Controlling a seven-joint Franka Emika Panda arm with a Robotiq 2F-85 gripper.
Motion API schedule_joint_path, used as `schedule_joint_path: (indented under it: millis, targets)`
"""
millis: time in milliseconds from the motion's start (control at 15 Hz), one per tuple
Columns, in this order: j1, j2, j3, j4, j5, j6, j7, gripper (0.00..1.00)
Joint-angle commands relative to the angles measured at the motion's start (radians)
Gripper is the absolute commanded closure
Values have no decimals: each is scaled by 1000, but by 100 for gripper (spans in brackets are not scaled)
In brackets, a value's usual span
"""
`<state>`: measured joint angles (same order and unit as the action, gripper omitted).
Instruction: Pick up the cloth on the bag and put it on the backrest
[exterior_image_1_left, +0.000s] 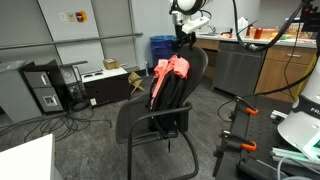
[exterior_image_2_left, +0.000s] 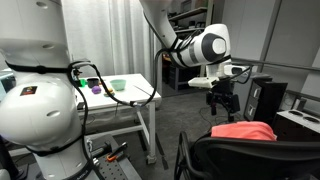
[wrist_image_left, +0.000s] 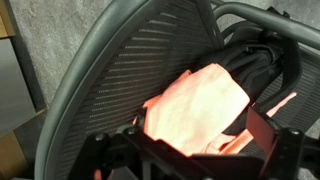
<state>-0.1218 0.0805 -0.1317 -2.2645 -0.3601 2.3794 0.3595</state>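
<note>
The cloth's top corner is on top of the bag, and my gripper's open fingers are still too high and short of it. My gripper needs to go down and outward onto it next.
A coral-pink cloth lies over the top of a black bag that stands on a black office chair, and it rests against the mesh backrest. In the wrist view the cloth lies against the mesh and on the bag, inside the backrest's edge. My gripper hovers just above the cloth with its fingers apart and nothing in them. It also shows above the cloth in an exterior view. In the wrist view the fingers straddle the cloth.
A white table with small items stands beside the robot base. Black boxes and cables lie on the floor behind the chair. A metal cabinet and a small wooden stand are close to the chair.
</note>
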Motion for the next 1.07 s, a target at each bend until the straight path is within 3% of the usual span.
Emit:
schedule_joint_path:
  millis: [0, 467, 1000]
  targets:
    - [8, 6, -8, 6, 2, -1, 2, 0]
    - [8, 21, -9, 19, 5, 6, 9, 0]
    - [12, 123, -16, 58, 26, 123, 17, 0]
